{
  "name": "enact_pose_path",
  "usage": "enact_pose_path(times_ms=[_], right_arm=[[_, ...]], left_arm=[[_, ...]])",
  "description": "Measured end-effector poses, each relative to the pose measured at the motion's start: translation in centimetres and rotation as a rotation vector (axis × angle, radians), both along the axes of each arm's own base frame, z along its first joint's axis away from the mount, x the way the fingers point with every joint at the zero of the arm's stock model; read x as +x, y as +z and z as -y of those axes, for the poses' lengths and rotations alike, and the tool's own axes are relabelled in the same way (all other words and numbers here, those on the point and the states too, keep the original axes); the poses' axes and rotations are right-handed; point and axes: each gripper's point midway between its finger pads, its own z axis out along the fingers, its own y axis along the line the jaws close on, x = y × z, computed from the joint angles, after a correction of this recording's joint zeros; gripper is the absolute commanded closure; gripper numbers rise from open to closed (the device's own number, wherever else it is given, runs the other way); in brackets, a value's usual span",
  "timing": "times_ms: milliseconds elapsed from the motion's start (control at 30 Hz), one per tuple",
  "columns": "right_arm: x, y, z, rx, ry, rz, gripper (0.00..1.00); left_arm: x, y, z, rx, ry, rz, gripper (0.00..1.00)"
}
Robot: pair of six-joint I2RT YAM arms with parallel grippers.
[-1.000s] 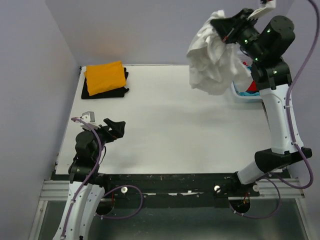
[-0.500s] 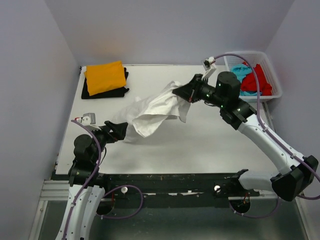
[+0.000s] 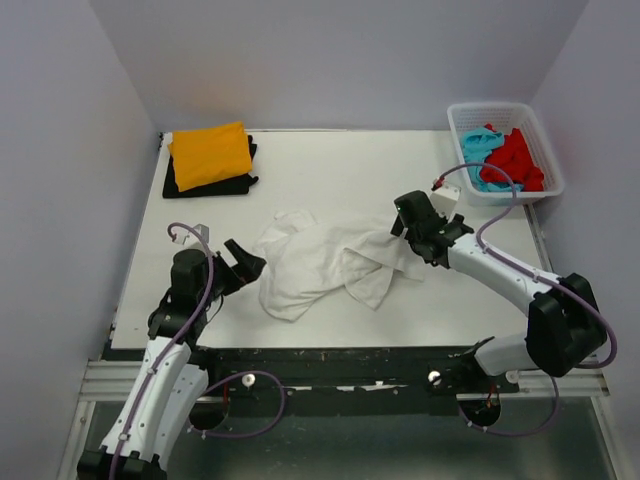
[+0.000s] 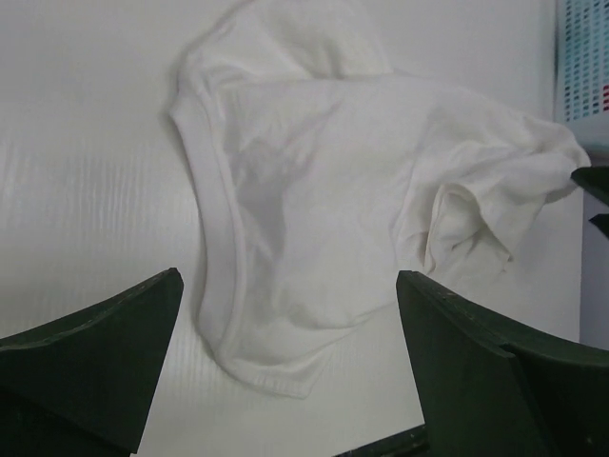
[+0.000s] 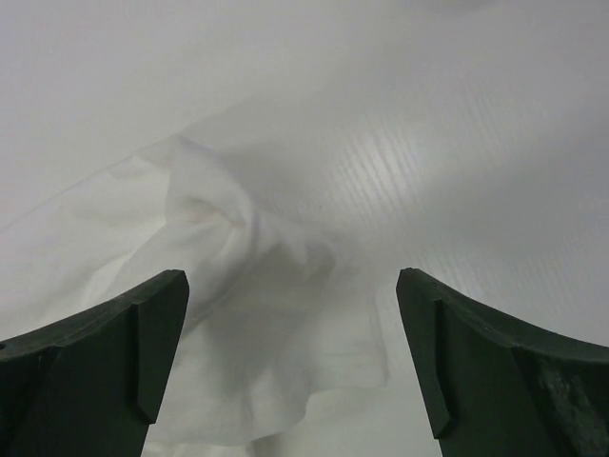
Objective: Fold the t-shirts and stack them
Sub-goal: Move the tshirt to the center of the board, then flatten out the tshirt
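Observation:
My left gripper lowers and slides toward the right in the top view next, onto the near hem of the white t-shirt, because that hem lies before its fingers.
The white t-shirt (image 3: 325, 262) lies crumpled in a loose heap on the middle of the table, also seen in the left wrist view (image 4: 324, 209) and the right wrist view (image 5: 238, 324). My right gripper (image 3: 408, 240) stands open at the heap's right end, its jaws wide over the cloth (image 5: 290, 333) and holding nothing. My left gripper (image 3: 248, 262) is open just left of the heap, with the hem in front of its jaws (image 4: 290, 324). An orange t-shirt (image 3: 210, 155) lies folded on a black t-shirt (image 3: 215, 185) at the far left.
A white lattice basket (image 3: 500, 106) at the far right holds a red t-shirt (image 3: 515, 160) and a turquoise t-shirt (image 3: 480, 150). The side walls stand close to the table's (image 3: 330, 170) left and right edges. The basket (image 4: 580, 57) also shows in the left wrist view.
My right arm swung the white t-shirt down from high over the basket to the table's middle and let it go; its jaws opened. My left arm shifted slightly right.

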Motion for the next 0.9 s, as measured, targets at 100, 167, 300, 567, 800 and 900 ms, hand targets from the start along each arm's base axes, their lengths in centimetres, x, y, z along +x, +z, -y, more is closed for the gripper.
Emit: enact_pose_path(times_ms=[100,167,300,567,800,900], right_arm=[[0.0,1.7,0.9,-0.017,-0.046,0.032,0.00],[-0.5,3.0,1.1,0.002,-0.043,0.057,0.00],[-2.2,5.3,-0.1,0.088,0.047,0.116,0.00],[-9.3,2.3,-12.7,0.143,0.607,0.061,0.00],[-11.8,-3.6,-16.1,0.086,0.752,-0.073,0.02],[-12.3,-5.1,-15.7,0.075,0.745,-0.102,0.03]], left_arm=[[-1.6,-2.6,1.1,-0.003,-0.039,-0.100,0.01],[-3.0,-4.0,2.2,-0.004,-0.080,-0.151,0.01],[-6.0,-5.6,4.7,-0.006,-0.190,-0.221,0.01],[-10.4,-9.6,8.6,-0.010,-0.325,-0.380,0.05],[-8.9,-10.2,10.3,0.068,-0.259,-0.425,0.26],[-7.7,-10.6,10.3,0.099,-0.199,-0.433,0.39]])
